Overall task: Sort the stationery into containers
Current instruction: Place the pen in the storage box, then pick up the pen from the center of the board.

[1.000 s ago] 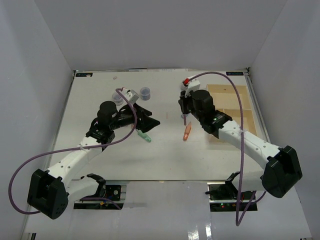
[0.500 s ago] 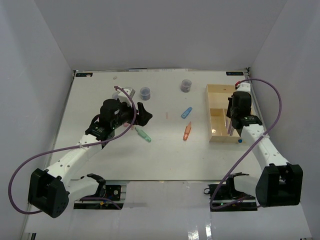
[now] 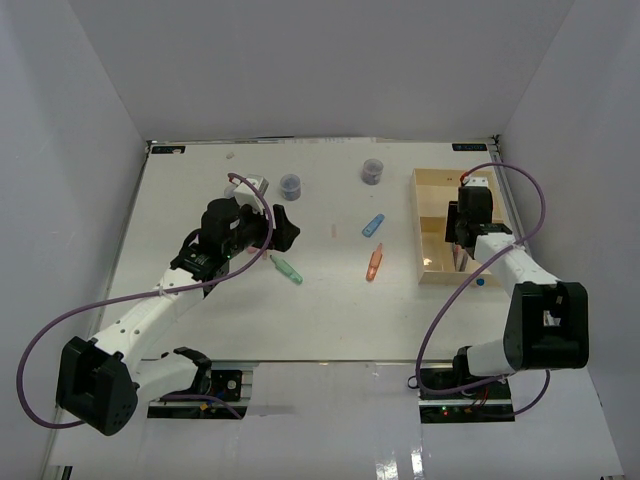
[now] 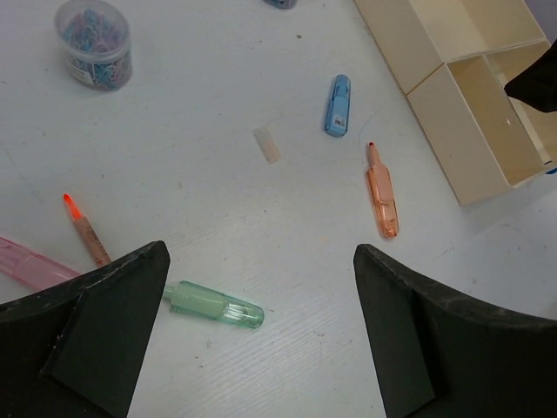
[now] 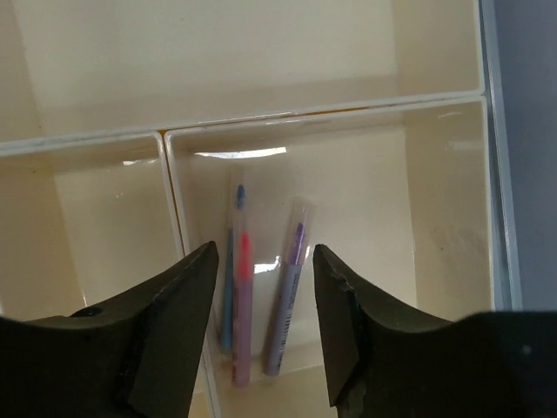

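My left gripper is above the orange-tipped pen, which lies slanted below. It will next shift to the left in the wrist view toward the pen, turn and lower onto the pen's body (image 4: 91,240).
The tray (image 3: 417,225) stands at the right. My right gripper (image 3: 461,246) hangs open over one of its smaller compartments. In the right wrist view three pens lie in that compartment below the right gripper (image 5: 265,261): a blue one (image 5: 228,287), a pink one (image 5: 243,313) and a purple one (image 5: 287,305). My left gripper (image 3: 284,229) is open and empty above the table. A green piece (image 4: 213,305) lies under the left gripper (image 4: 261,279), near its left finger. Also loose are an orange marker (image 4: 381,192), a blue piece (image 4: 338,93), an orange-tipped pen (image 4: 85,231) and a pink pen (image 4: 26,259).
Three round grey-blue pots (image 3: 291,185) (image 3: 372,172) stand at the back; one pot (image 4: 92,43) holds paper clips. A small white scrap (image 4: 267,144) lies on the table. The tray's dividing wall (image 5: 261,117) runs across the right wrist view.
My right arm swung from the table's middle to the tray and its jaws opened; the purple pen now lies in the compartment. My left gripper drew back slightly and stayed open.
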